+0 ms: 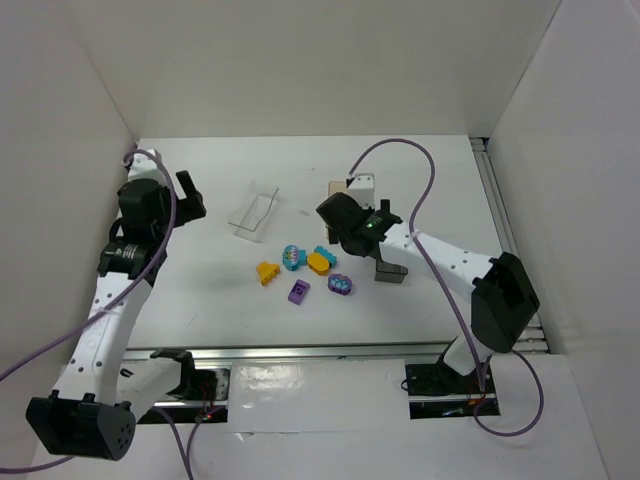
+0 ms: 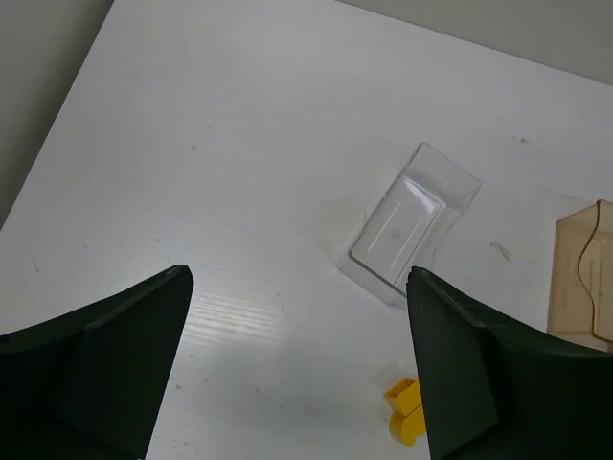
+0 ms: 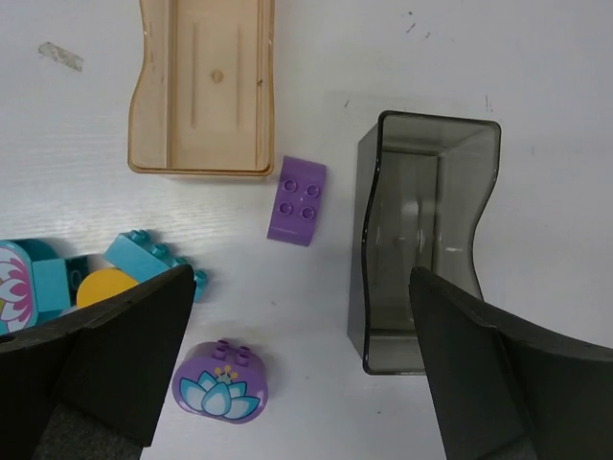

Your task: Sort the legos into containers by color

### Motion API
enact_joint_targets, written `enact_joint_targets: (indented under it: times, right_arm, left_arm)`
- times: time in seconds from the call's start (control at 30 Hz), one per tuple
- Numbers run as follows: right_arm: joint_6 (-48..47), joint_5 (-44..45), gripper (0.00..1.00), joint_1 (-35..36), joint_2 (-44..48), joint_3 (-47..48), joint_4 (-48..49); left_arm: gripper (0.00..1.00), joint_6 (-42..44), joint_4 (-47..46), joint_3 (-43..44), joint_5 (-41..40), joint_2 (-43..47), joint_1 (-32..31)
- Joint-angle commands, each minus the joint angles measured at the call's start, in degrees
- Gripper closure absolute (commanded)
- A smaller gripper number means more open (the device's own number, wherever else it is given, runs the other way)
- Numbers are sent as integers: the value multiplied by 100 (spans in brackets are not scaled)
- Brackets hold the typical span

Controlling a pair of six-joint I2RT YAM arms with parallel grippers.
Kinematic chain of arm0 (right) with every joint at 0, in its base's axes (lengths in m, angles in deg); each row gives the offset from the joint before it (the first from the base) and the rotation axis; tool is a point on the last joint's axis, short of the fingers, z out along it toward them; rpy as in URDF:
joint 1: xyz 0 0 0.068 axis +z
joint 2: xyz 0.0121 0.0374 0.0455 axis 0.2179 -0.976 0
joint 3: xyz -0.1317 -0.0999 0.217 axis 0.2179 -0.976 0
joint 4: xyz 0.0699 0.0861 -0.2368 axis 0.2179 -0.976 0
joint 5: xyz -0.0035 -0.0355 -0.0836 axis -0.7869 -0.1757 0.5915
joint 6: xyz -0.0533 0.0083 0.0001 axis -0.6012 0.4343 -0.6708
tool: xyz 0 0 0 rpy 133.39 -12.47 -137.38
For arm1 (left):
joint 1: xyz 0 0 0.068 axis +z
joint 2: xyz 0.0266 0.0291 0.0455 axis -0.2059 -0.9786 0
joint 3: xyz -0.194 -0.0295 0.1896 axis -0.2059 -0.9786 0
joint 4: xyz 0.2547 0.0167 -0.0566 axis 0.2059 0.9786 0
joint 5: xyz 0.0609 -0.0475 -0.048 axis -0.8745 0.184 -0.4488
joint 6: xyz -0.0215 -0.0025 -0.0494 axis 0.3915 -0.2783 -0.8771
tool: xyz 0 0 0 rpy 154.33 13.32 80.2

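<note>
The purple flower brick stands nearer my base than the cyan bricks. My right gripper moves back, turning, and down around it next.
The legos lie in a cluster at the table's middle: a yellow brick (image 1: 267,272), a speckled cyan one (image 1: 291,257), an orange one (image 1: 319,262), a purple one (image 1: 299,291) and a purple flower brick (image 1: 341,285). In the right wrist view a flat purple brick (image 3: 297,201) lies between the tan tray (image 3: 203,91) and the dark grey tray (image 3: 426,240), with the flower brick (image 3: 222,381) and cyan bricks (image 3: 153,259) nearer. My right gripper (image 3: 302,383) hovers open and empty above them (image 1: 352,232). My left gripper (image 1: 188,195) is open and empty, left of the clear tray (image 1: 255,210).
In the left wrist view the clear tray (image 2: 412,235) lies ahead of my left gripper (image 2: 297,383), with the tan tray's edge (image 2: 589,278) at the right and the yellow brick (image 2: 404,412) near. White walls enclose the table. A metal rail (image 1: 330,350) runs along the near edge.
</note>
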Motion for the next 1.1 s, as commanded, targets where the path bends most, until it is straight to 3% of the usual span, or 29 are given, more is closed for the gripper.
enact_joint_targets:
  times: [0.0,0.13,0.3,0.4,0.57,1.07]
  right_arm:
    - [139,111,0,98,350,-135,150]
    - [-316,-555,0,98,675,-372,590]
    - [-1117,-2225,0,150,1343,-1241,1653]
    - [-1266,-2508,0,150,1344,-1409,1585]
    - [-1627,-3227,0,203,809,-1533,1452]
    - [-2374,-3712,2,133,-431,-1207,1329]
  left_arm:
    - [0,-563,120,126,-365,266,-5]
    - [0,-310,183,126,2,327,-5]
    - [0,-564,770,520,345,-93,-5]
    - [0,-512,1428,977,477,-630,-5]
    - [0,-231,1510,970,723,-640,-5]
    - [2,-90,1668,917,917,-763,-5]
